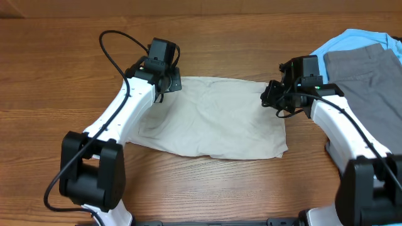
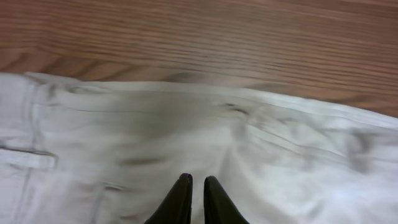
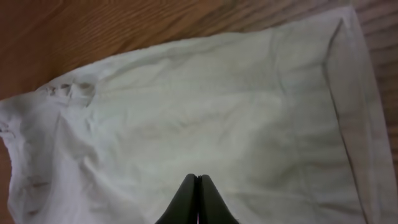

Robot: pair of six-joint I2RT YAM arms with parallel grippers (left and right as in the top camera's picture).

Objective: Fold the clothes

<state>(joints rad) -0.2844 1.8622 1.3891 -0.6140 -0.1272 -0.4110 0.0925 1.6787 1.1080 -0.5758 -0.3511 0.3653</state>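
Note:
The robot's right gripper will next move back and down to the shorts' jutting near corner point(image 1: 281, 150) toward the trousers and open its closed fingers, because that corner lies back and below.
The pale beige shorts point(image 1: 213, 119) lie flat and folded on the wooden table, filling most of the left wrist view point(image 2: 199, 137) and the right wrist view point(image 3: 205, 118). My left gripper point(image 1: 173, 84) hovers over the shorts' far edge, well in from the left corner. Its fingers point(image 2: 198, 182) are almost together with a thin gap and nothing between them. My right gripper point(image 1: 267, 96) is at the shorts' far right edge. Its fingers point(image 3: 198, 179) are fully shut and empty, above the cloth. A hem band point(image 3: 348, 106) runs down the right side of that view.
Grey trousers point(image 1: 367, 81) lie on a light blue shirt point(image 1: 342, 41) at the far right of the table. Bare wooden tabletop point(image 1: 56, 69) surrounds the shorts. A black cable point(image 1: 116, 47) loops off the left arm.

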